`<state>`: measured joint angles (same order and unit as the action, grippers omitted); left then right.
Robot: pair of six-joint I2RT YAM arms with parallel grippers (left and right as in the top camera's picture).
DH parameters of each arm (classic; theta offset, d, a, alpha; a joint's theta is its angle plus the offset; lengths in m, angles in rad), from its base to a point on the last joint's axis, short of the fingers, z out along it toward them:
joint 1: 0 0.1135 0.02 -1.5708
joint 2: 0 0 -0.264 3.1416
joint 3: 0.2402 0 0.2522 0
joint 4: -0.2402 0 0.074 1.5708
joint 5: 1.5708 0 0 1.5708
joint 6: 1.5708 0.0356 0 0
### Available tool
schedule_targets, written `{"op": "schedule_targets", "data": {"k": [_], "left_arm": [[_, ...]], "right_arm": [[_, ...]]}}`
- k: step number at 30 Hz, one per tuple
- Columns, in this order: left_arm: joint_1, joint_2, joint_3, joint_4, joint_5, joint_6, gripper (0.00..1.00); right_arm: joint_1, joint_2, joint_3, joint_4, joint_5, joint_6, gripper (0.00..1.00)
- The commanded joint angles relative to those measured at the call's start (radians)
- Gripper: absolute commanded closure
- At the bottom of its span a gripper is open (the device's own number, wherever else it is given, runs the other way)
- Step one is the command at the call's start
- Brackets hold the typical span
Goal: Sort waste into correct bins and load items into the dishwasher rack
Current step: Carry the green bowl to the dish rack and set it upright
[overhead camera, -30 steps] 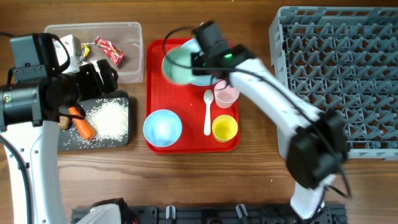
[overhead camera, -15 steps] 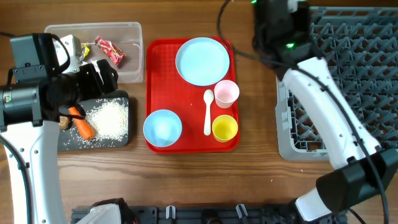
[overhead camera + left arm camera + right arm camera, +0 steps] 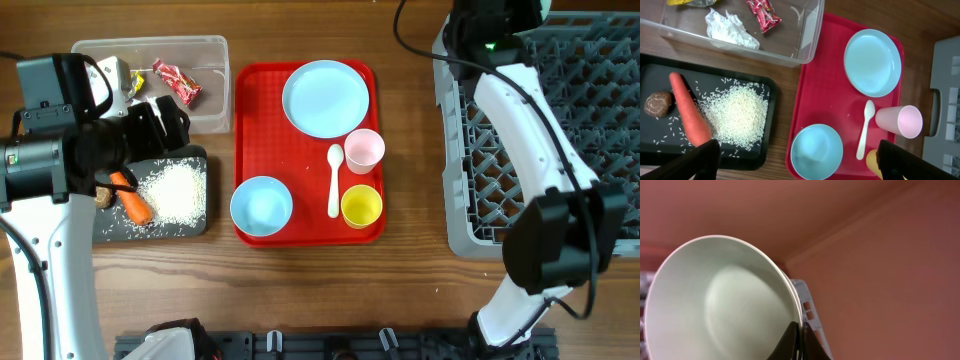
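I need to move my right gripper down and to the left in the overhead view, into the rack's far corner (image 3: pixel 441 58), and release, because the bowl still hangs above the rack (image 3: pixel 590 120).
My right gripper (image 3: pixel 495 18) (image 3: pixel 799 341) is shut on the rim of a pale green bowl (image 3: pixel 720 305), over the far left corner of the grey dishwasher rack (image 3: pixel 590 120). My left gripper (image 3: pixel 165 120) (image 3: pixel 799 162) is open and empty above the bins. The clear tub (image 3: pixel 150 45) holds a red wrapper (image 3: pixel 177 82), a yellow wrapper (image 3: pixel 133 82) and tissue (image 3: pixel 730 31). The black tray (image 3: pixel 195 225) holds the carrot (image 3: pixel 132 200), rice (image 3: pixel 178 192) and brown lump (image 3: pixel 658 103). The plate (image 3: pixel 326 97), second bowl (image 3: pixel 261 206), pink cup (image 3: pixel 363 150), yellow cup (image 3: pixel 361 206) and spoon (image 3: pixel 334 180) lie together.
The dishes rest on a flat red tray (image 3: pixel 250 120) between the bins and the rack. Bare wooden table shows in front of the trays. The right arm stretches along the rack's left side.
My right gripper has carried the bowl from above the red tray to the right and up, over the rack's far left corner. The left arm has not moved.
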<state>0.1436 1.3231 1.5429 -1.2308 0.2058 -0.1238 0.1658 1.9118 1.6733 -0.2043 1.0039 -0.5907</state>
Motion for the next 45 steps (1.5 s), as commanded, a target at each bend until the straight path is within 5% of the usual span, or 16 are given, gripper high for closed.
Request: {"op": "schedule_targets", "data": {"k": [1,12,45], "left_arm": [[0.005,-0.003,0.008,0.002,-0.006,0.016,0.0],[0.005,-0.003,0.008,0.002,-0.006,0.016,0.0],[0.005,-0.003,0.008,0.002,-0.006,0.016,0.0]], "right_arm": [[-0.002,0.074,0.014,0.006,0.061,-0.13,0.96],[-0.042,0.208,0.013,0.01,0.141,-0.244,0.96],[0.047,0.212,-0.03,-0.111,0.015,-0.087,0.96]]}}
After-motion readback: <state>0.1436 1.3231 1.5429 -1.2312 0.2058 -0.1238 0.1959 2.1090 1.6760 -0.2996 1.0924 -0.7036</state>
